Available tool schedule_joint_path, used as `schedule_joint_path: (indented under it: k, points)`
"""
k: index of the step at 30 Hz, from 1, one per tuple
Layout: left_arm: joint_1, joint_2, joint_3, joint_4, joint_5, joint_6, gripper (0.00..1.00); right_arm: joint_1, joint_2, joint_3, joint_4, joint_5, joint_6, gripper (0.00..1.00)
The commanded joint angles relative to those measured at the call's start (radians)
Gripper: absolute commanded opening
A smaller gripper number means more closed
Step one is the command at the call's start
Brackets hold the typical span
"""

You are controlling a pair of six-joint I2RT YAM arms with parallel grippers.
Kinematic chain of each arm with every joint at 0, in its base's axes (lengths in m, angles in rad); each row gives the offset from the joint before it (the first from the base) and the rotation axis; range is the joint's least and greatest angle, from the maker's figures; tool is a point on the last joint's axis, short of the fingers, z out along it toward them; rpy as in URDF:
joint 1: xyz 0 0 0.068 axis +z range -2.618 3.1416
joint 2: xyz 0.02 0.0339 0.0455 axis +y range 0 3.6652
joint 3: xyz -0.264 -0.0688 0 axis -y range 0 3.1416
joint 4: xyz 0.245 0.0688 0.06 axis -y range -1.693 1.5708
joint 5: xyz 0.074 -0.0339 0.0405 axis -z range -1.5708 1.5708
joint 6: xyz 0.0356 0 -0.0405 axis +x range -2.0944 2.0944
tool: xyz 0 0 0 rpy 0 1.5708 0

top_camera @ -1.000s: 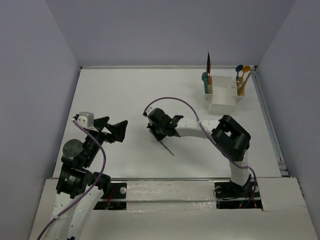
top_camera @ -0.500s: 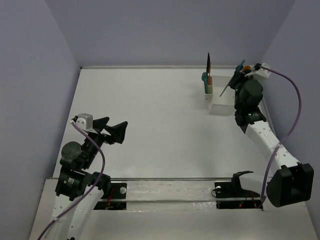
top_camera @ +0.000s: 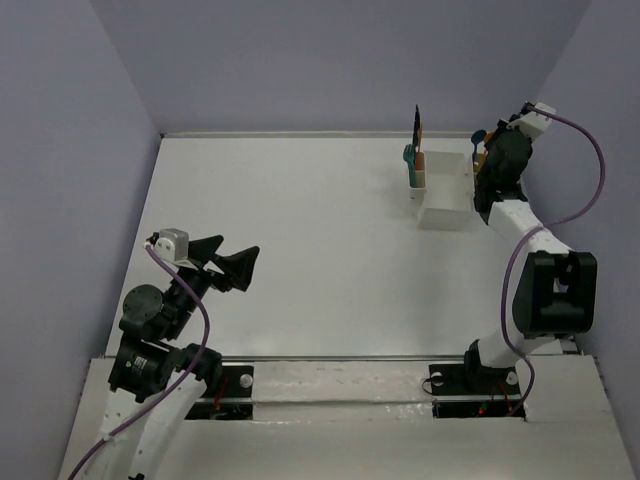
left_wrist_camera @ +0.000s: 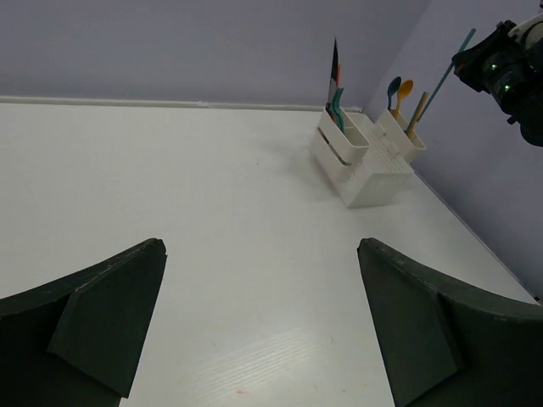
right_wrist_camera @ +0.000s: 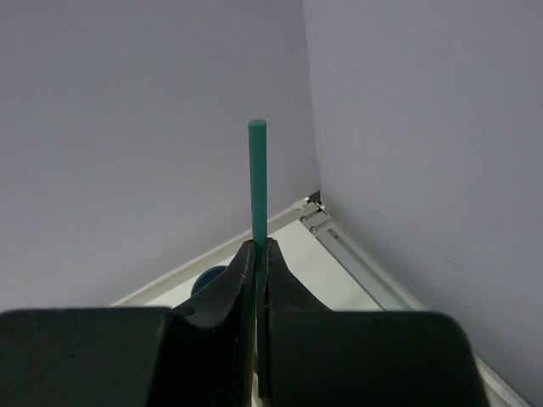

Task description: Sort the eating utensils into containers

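Note:
My right gripper should go down over the cup beside the orange chopstick and open, because the lower end of the dark teal chopstick already slants into that cup.
The white caddy [top_camera: 445, 195] stands at the far right of the table and also shows in the left wrist view [left_wrist_camera: 366, 165]. Its left cup [top_camera: 417, 172] holds a dark knife and teal and orange utensils. Its right cup [left_wrist_camera: 399, 136] holds a blue spoon [left_wrist_camera: 394, 86], an orange spoon [left_wrist_camera: 406, 86] and an orange chopstick [left_wrist_camera: 417, 108]. My right gripper [top_camera: 488, 152] hovers over that right cup, shut on a dark teal chopstick [right_wrist_camera: 257, 182] that also shows in the left wrist view [left_wrist_camera: 445, 75], tilted above the cup. My left gripper [top_camera: 232, 262] is open and empty above the near left of the table.
The right wall and a metal rail [top_camera: 540, 250] run close beside the caddy and my right arm. The back wall stands just behind the caddy. White tabletop [top_camera: 320, 230] lies between the two arms.
My right arm lifted the teal chopstick from the middle of the table and swung it to the caddy's right cup. It has since risen more upright there. The left arm barely moved.

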Motion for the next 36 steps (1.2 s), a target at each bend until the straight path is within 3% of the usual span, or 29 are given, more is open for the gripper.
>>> schedule_joint_path:
  k: [1, 7, 25, 28, 29, 32, 33, 35, 36]
  points:
    - [-0.008, -0.012, 0.006, 0.04, 0.003, 0.006, 0.99, -0.016, 0.046, 0.081, 0.155, 0.033, -0.155, 0.0]
    - [-0.008, -0.008, 0.007, 0.043, 0.004, 0.006, 0.99, -0.016, 0.102, 0.098, 0.166, 0.031, -0.183, 0.0]
    - [-0.017, -0.007, 0.006, 0.043, 0.003, 0.006, 0.99, -0.016, 0.108, -0.129, 0.251, 0.01, -0.102, 0.03]
    - [-0.017, -0.008, 0.006, 0.043, 0.003, 0.006, 0.99, -0.016, 0.086, -0.145, 0.232, -0.016, -0.099, 0.28]
    - [-0.017, -0.011, 0.006, 0.043, 0.001, 0.007, 0.99, -0.016, 0.071, -0.137, 0.215, -0.033, -0.064, 0.48]
    - [-0.017, -0.011, 0.006, 0.043, 0.003, 0.007, 0.99, -0.016, 0.034, -0.126, 0.152, -0.051, -0.028, 0.72]
    - [-0.017, -0.011, 0.006, 0.043, 0.001, 0.006, 0.99, -0.016, 0.001, -0.123, 0.138, -0.065, -0.016, 0.84]
    - [-0.017, -0.01, 0.006, 0.043, -0.001, 0.006, 0.99, -0.016, -0.036, -0.117, 0.091, -0.087, 0.024, 0.99]
    - [-0.017, -0.008, 0.006, 0.041, -0.001, 0.006, 0.99, -0.016, -0.077, -0.108, 0.045, -0.091, 0.042, 1.0]
